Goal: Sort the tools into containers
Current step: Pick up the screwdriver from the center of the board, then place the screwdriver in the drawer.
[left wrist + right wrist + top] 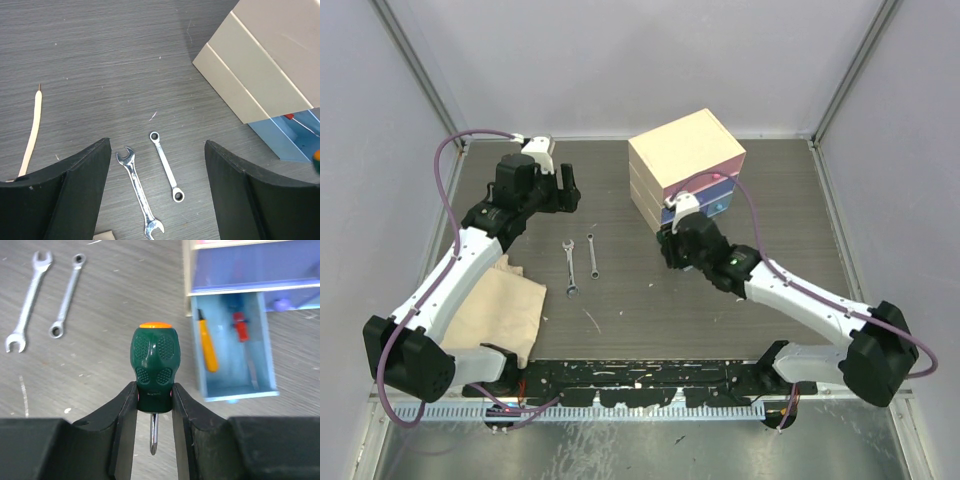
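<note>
My right gripper goes toward the right in the wrist view next, then down, over the open blue drawer and releases, because screwdrivers already lie inside.
My right gripper [154, 405] is shut on the green-handled screwdriver [153, 365], tip pointing back at the wrist, left of the open blue drawer [232, 390] of the cream chest [685, 160]. An orange-handled screwdriver [207, 347] and a red-handled screwdriver [240, 325] lie in that drawer. The purple drawer [250, 265] above it is shut. Two silver wrenches, an open-end wrench [139, 192] and a ring wrench [166, 166], lie side by side on the table. My left gripper [157, 145] is open and empty above them.
A beige cloth [500, 310] lies at the front left beside the left arm. A thin pale taper candle [31, 135] lies on the table left of the wrenches. Grey walls enclose the table on three sides.
</note>
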Robot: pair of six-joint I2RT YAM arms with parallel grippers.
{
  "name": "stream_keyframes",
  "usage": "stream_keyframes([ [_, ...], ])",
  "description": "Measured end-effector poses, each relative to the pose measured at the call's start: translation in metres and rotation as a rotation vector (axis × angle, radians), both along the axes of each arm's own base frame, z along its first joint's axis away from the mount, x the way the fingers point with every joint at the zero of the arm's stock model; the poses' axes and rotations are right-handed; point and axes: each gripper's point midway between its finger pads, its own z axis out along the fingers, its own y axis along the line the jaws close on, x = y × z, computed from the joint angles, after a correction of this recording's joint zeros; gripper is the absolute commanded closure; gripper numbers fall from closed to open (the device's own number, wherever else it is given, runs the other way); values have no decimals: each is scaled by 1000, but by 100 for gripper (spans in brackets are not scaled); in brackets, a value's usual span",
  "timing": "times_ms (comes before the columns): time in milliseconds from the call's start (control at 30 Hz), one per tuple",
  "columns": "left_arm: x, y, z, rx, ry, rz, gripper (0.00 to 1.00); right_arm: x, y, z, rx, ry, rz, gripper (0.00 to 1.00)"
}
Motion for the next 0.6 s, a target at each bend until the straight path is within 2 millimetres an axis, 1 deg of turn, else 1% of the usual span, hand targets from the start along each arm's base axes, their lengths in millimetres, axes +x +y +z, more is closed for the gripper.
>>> stream_keyframes([
  [67,0,0,0,0,0,0,23,12,-23,3,-14,5,-27,82],
  [133,0,0,0,0,0,0,23,21,-41,3,-31,12,-45,82],
  [200,0,0,0,0,0,0,23,25,-50,1,-47,23,-42,82],
  [300,0,0,0,0,0,0,23,27,-57,-7,-72,45,-14,82],
  [467,0,0,0,0,0,0,23,36,-62,-24,-95,79,9,81],
  [600,0,0,0,0,0,0,23,51,-64,-23,-84,46,-2,80],
])
